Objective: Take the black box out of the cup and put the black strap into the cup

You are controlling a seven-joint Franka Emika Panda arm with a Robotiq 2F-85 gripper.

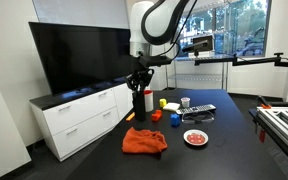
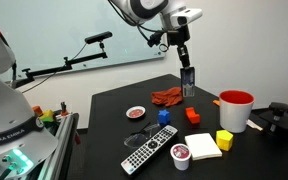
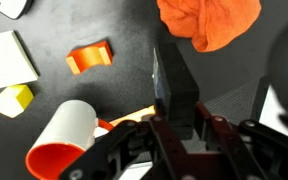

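The black box (image 2: 188,80) still hangs in the air, so it goes down next toward the bare tabletop between the orange cloth and the orange block for release.
My gripper (image 3: 182,115) is shut on the black box (image 3: 174,80), a small dark block that stands upright between the two fingers. In an exterior view the box (image 2: 188,80) hangs in the air above the table, beside the orange cloth. The white cup (image 2: 236,110) with a red inside stands on the table, off to one side of the gripper (image 2: 187,62) and apart from it. In the wrist view the cup (image 3: 62,140) sits low on the left of the box. A black heap (image 2: 280,117) beyond the cup may be the black strap; I cannot tell for sure.
An orange cloth (image 3: 209,20) lies crumpled on the dark table (image 2: 114,110). An orange block (image 3: 89,57), a yellow block (image 3: 14,98), a white pad (image 2: 202,146), a remote (image 2: 149,155), a small plate (image 2: 135,113) and a white pod (image 2: 181,156) lie around. A white cabinet (image 1: 79,120) stands beside the table.
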